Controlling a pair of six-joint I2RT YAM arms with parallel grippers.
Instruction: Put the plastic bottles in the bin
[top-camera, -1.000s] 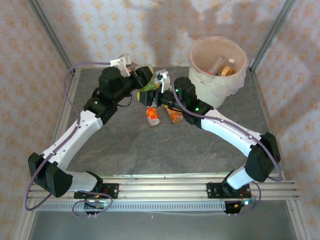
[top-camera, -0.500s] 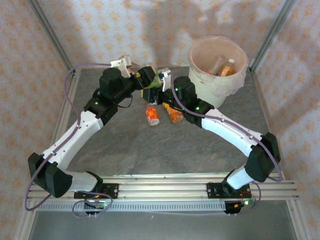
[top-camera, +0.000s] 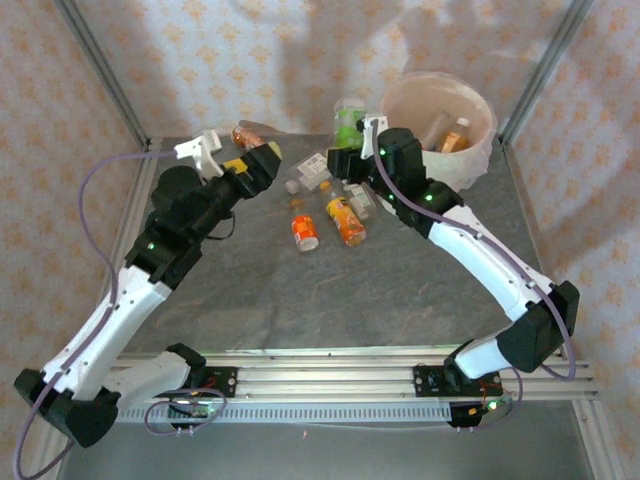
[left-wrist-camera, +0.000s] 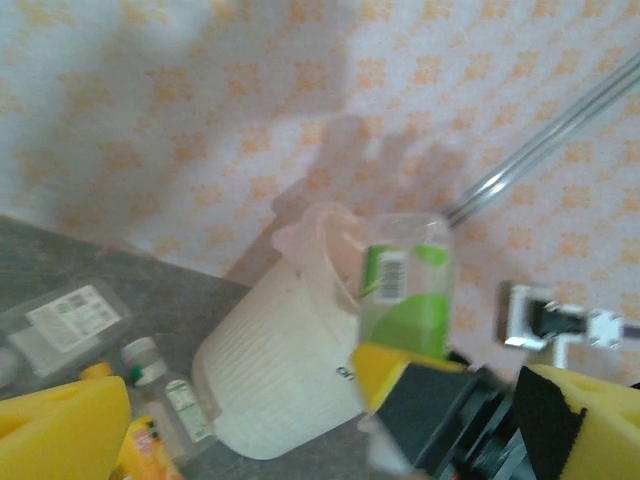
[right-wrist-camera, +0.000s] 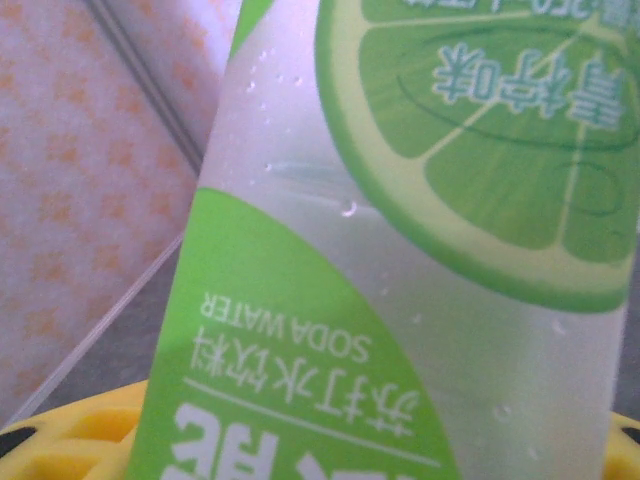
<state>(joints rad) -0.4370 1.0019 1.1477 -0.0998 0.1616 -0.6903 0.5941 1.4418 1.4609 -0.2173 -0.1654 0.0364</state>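
Observation:
The green bottle is outside the bin (top-camera: 470, 165), so my right gripper will swing sideways, away from my left gripper, over the bin's opening (top-camera: 430, 108) beside it and let go.
My right gripper (top-camera: 350, 150) is shut on a green lime-label soda bottle (top-camera: 348, 120), held upright above the table just left of the bin (top-camera: 470, 165). The bottle (right-wrist-camera: 420, 250) sits between the yellow pads (right-wrist-camera: 60, 440). From the left wrist view the same bottle (left-wrist-camera: 405, 290) stands in front of the white bin (left-wrist-camera: 280, 370). My left gripper (top-camera: 258, 162) is open and empty, left of the bottle pile. Two orange bottles (top-camera: 303, 232) (top-camera: 346, 221) and clear ones (top-camera: 310, 176) lie on the table. Two bottles (top-camera: 455, 135) lie inside the bin.
A brown-orange bottle (top-camera: 244, 135) lies by the back wall, behind my left gripper. Metal frame posts (top-camera: 545, 65) rise at the back corners, and the papered wall stands close behind the bin. Bare grey tabletop (top-camera: 330, 300) stretches toward the arm bases.
My left gripper opened, let go of the green bottle and drew back to the left. My right gripper closed on that bottle and carried it up and right, toward the bin.

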